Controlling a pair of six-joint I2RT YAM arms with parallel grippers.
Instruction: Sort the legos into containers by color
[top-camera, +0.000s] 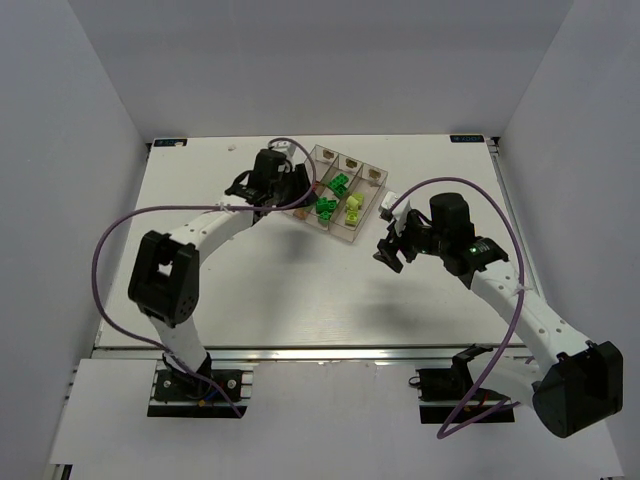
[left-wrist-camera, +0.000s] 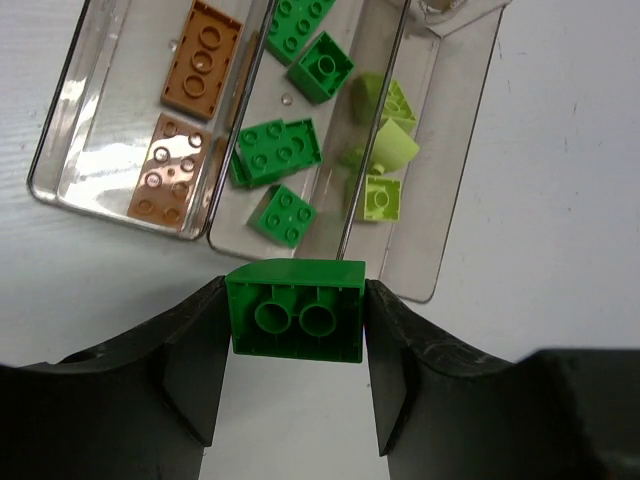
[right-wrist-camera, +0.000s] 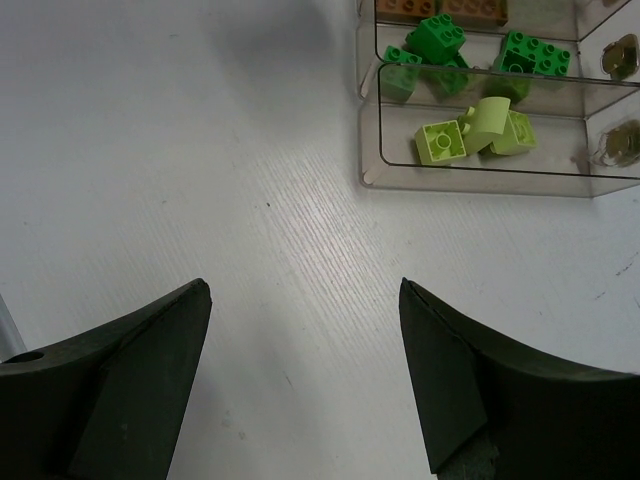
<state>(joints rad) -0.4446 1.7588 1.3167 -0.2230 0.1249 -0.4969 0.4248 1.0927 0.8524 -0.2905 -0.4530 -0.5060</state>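
My left gripper should go to the right in the top view and down over the green legos next, because the middle bin (top-camera: 332, 199) (left-wrist-camera: 285, 147) already holds green legos.
My left gripper (left-wrist-camera: 295, 325) is shut on a bright green lego (left-wrist-camera: 295, 308), held hollow side towards the camera just off the near end of the containers (left-wrist-camera: 425, 285). These are three clear bins joined side by side. One bin holds two orange-brown legos (left-wrist-camera: 203, 65), the middle one several green legos (left-wrist-camera: 275, 152), the third pale yellow-green legos (left-wrist-camera: 385, 150). In the top view the left gripper (top-camera: 303, 197) hangs at the tray's left edge (top-camera: 345, 238). My right gripper (right-wrist-camera: 305, 300) stands open over bare table, apart from the tray (right-wrist-camera: 480, 182), with nothing between its fingers.
White walls close in the table on the left, back and right. A purple cable (top-camera: 110, 235) loops off the left arm and another (top-camera: 505, 215) off the right arm. The right gripper (top-camera: 392, 250) sits right of the tray.
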